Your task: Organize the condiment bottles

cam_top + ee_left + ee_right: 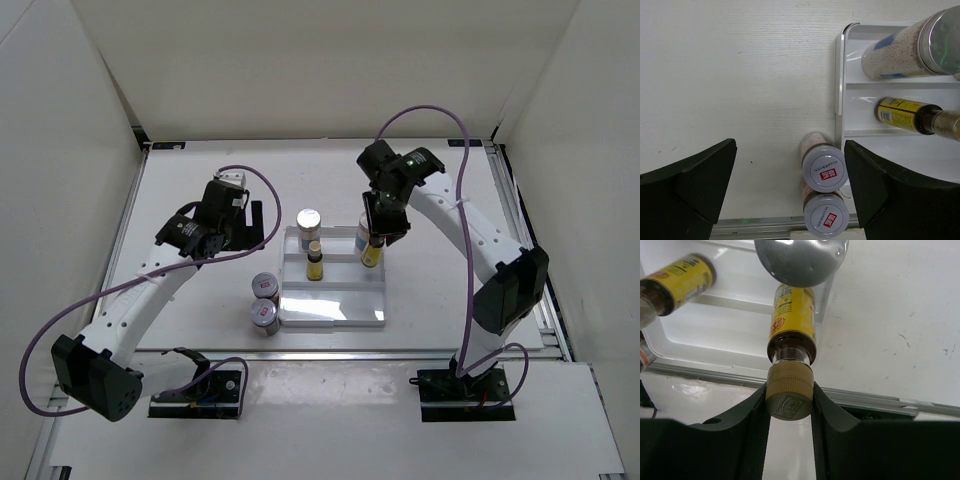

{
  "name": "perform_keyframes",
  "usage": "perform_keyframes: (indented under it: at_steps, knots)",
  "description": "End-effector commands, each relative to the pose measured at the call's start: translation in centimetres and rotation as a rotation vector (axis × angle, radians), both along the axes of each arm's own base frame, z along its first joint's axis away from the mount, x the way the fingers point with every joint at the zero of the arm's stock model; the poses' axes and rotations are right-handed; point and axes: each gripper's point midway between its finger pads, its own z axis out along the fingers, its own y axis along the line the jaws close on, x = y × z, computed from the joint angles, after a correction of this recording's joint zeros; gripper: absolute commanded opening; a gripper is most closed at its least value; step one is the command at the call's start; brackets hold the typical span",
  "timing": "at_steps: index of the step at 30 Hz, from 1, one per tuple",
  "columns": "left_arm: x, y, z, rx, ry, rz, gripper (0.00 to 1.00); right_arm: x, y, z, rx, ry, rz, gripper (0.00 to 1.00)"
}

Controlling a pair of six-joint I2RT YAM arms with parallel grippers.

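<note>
I should lower my right gripper toward that row's opposite end (374,274) (818,301) and let go of the tan cap, because the other yellow bottle is already standing in the middle row.
My right gripper (383,228) (789,399) is shut on the tan cap of a slim yellow bottle (371,252) (792,320), held just above the right end of the white ridged tray's (330,312) middle row. The other yellow bottle (314,263) (902,115) stands at that row's left. Two tall silver-capped bottles (309,221) (363,232) stand in the back row. Two short silver-lidded jars (264,286) (264,316) stand on the table against the tray's left side, also seen in the left wrist view (824,168) (826,215). My left gripper (256,226) (790,152) is open and empty, left of the tray.
The tray's front row holds nothing. A metal rail (330,352) runs along the table's near edge just in front of the tray and jars. White walls close in the table at the back and sides.
</note>
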Motion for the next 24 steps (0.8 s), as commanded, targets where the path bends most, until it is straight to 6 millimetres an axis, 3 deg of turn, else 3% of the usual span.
perform_keyframes:
  at_steps: [1, 8, 14, 16, 18, 22, 24]
  knots:
    - [-0.1, 0.9, 1.2, 0.011, -0.049, 0.015, 1.00, -4.9, -3.3, -0.2, -0.137, 0.192, 0.025, 0.00]
    - [-0.3, 0.9, 0.8, 0.015, -0.041, 0.015, 1.00, -4.8, -3.2, -5.0, -0.181, 0.252, 0.043, 0.00]
    - [-0.5, 1.0, 0.1, 0.018, -0.022, 0.021, 1.00, -4.2, -2.9, -6.3, -0.182, 0.246, 0.052, 0.04]
    - [-0.6, 1.1, 0.3, 0.013, -0.031, 0.022, 1.00, -3.8, -2.9, -6.4, -0.184, 0.232, 0.060, 0.11]
    - [-0.7, 1.1, -0.1, 0.018, -0.021, 0.021, 1.00, -3.8, -2.9, -6.4, -0.184, 0.232, 0.060, 0.25]
    - [-0.9, 1.2, -0.4, 0.029, -0.013, 0.015, 1.00, -2.8, -2.9, -5.6, -0.200, 0.188, 0.066, 0.88]
    - [-1.0, 1.3, -0.8, 0.033, -0.005, 0.014, 1.00, -2.4, -3.2, -4.9, -0.216, 0.165, 0.053, 0.98]
